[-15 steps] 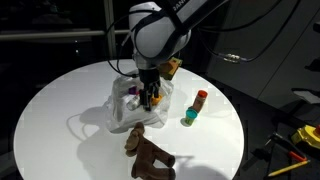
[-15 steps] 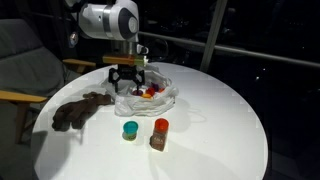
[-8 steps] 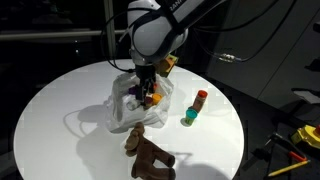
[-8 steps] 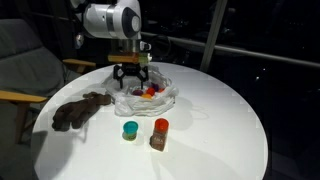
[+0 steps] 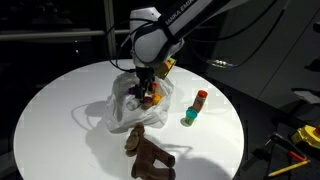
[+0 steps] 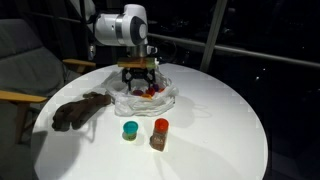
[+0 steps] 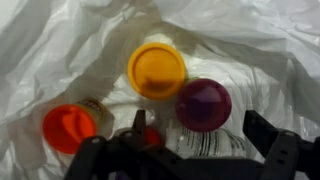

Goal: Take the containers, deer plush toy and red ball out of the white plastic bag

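The purple container is in the gap between my gripper's fingers in the wrist view. My gripper will go down into the bag until its fingers are on either side of the purple container's lid [image 7: 203, 105].
The white plastic bag [image 5: 120, 110] [image 6: 165, 98] [image 7: 60, 50] lies open in the middle of the round table. My gripper [image 5: 147, 96] [image 6: 138, 87] [image 7: 198, 128] hangs open just above its mouth, holding nothing. In the wrist view a purple container [image 7: 203, 104] sits between my fingers, a yellow one [image 7: 157, 70] beyond it and an orange one [image 7: 68, 127] to the left. A red thing [image 7: 151, 137] shows partly behind one finger; ball or tub, I cannot tell. The deer plush toy [image 5: 148, 152] [image 6: 80, 110] lies on the table outside the bag. Two containers, teal-lidded [image 5: 189, 117] [image 6: 130, 130] and red-lidded [image 5: 201, 98] [image 6: 159, 131], stand outside too.
The white round table [image 5: 60, 90] [image 6: 230, 110] has its edge close behind the bag in an exterior view. A grey chair [image 6: 25, 60] stands beside the table. Yellow tools [image 5: 300, 137] lie off the table.
The arm has shifted a little over the bag's mouth. The jaws stay open, and nothing on the table has moved.
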### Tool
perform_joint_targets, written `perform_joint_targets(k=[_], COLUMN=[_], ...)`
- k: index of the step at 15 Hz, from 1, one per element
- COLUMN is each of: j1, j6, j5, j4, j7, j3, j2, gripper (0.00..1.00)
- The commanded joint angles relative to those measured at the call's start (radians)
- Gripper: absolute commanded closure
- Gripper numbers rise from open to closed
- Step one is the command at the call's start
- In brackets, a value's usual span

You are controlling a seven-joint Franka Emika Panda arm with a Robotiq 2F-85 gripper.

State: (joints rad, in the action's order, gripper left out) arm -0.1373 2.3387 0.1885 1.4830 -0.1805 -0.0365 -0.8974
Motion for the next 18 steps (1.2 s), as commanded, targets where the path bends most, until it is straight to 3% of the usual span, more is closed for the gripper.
perform_joint_targets(k=[1,11,12,14,18], j1=[-0.003,0.003,0.002,0.000,-0.013], j6=[0.001,-0.067,-0.065,-0.071,-0.066], j5=[0.018,0.006,0.005,0.007,0.022], j4=[-0.088,-0.055,-0.056,-0.059,-0.052], j7=[-0.008,-0.008,-0.006,-0.006,0.010], j3=[0.003,-0.003,-0.006,-0.007,0.006], j2=[-0.054,-0.041,-0.045,-0.049,-0.033], gripper=[0.00,0.02,0.26,0.31,0.62])
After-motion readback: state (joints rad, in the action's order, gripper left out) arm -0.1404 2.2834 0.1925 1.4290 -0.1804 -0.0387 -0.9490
